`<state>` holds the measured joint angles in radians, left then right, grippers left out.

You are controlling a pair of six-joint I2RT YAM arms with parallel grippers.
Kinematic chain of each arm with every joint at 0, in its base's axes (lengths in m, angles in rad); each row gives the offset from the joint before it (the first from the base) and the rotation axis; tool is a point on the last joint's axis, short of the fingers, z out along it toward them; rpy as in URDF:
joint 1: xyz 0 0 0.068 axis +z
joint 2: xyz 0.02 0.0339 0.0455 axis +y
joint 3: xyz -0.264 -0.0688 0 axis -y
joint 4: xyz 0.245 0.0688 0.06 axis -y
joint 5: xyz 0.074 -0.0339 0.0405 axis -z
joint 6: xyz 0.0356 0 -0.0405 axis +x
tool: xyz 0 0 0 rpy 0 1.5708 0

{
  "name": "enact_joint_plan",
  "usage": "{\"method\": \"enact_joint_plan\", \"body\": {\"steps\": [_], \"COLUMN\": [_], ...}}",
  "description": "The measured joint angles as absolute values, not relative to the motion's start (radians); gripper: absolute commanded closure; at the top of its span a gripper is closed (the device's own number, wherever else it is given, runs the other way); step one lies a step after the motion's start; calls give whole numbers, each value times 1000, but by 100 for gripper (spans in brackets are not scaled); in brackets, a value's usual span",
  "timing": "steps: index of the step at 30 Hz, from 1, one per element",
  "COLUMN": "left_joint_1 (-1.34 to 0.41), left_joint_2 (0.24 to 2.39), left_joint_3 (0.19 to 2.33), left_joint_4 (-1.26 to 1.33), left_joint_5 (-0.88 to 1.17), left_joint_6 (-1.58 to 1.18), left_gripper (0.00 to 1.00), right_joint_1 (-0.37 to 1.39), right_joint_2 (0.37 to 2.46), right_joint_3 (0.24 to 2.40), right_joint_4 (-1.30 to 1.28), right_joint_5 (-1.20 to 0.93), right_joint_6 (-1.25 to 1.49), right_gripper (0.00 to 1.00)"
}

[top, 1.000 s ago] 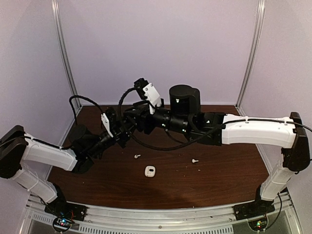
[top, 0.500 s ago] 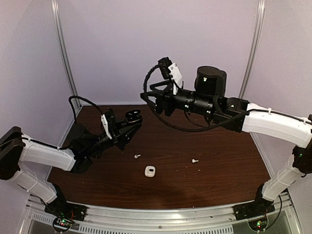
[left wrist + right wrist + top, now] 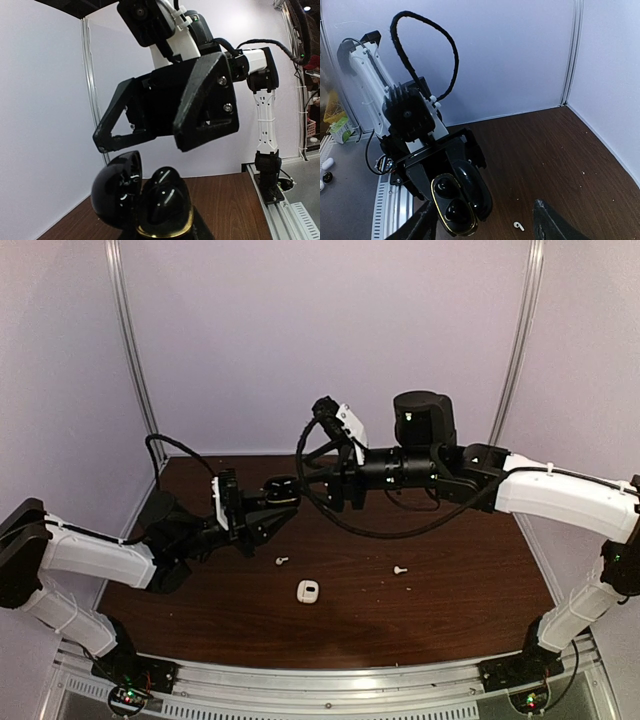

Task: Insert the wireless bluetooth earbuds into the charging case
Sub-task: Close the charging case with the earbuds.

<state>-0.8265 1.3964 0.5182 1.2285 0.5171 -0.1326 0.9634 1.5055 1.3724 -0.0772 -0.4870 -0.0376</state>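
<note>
I should push the lid shut with my right gripper next, before my left gripper lowers the case to the tabletop and lets go, because both black earbuds are in the case's wells and the lid is still open.
My left gripper (image 3: 262, 510) is shut on an open black charging case (image 3: 281, 486) with a gold rim (image 3: 451, 209), held above the table's left back part. Two glossy black earbuds (image 3: 163, 199) sit in its wells, and the lid (image 3: 116, 192) is swung aside. My right gripper (image 3: 334, 490) hangs just right of the case, open and empty, with its fingers (image 3: 423, 223) wide apart. In the left wrist view it hovers above the case. Two white earbuds lie on the table, one (image 3: 282, 561) left of centre and one (image 3: 400, 569) to the right.
A small white case (image 3: 308, 591) lies on the brown table (image 3: 450, 620) near its front, between the two white earbuds. Pale walls and metal posts (image 3: 133, 370) close the back and sides. A black cable (image 3: 345, 525) loops under the right wrist.
My right gripper pulled away from the case, rose, then came partly back down beside it, its jaws widening. The left gripper shifted the case slightly right.
</note>
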Motion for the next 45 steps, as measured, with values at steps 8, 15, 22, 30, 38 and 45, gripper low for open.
{"method": "enact_joint_plan", "body": {"steps": [8,15,22,30,38,45], "left_joint_1": [-826,-826,-824,-810,-802,-784], "left_joint_2": [1422,1447,1448,1460,1470,1472], "left_joint_3": [548,581,584,585,585,586], "left_joint_4": [1229,1225,1224,1227,1226,1206], "left_joint_5": [571,603,616,655,667,658], "left_joint_6": [-159,-187,-217,-281,-306,-309], "left_gripper": [100,100,100,100,100,100], "right_joint_1": [963,963,954,948,947,926], "right_joint_2": [1507,1510,1511,1511,1510,1494], "right_joint_3": [1372,1372,1369,1361,1348,1309], "right_joint_4": [-99,-102,-104,-130,-126,-93], "right_joint_5": [-530,-620,-705,-770,-753,-733], "right_joint_6": [-57,-75,-110,-173,-177,-136], "right_gripper": [31,36,47,51,47,41]}}
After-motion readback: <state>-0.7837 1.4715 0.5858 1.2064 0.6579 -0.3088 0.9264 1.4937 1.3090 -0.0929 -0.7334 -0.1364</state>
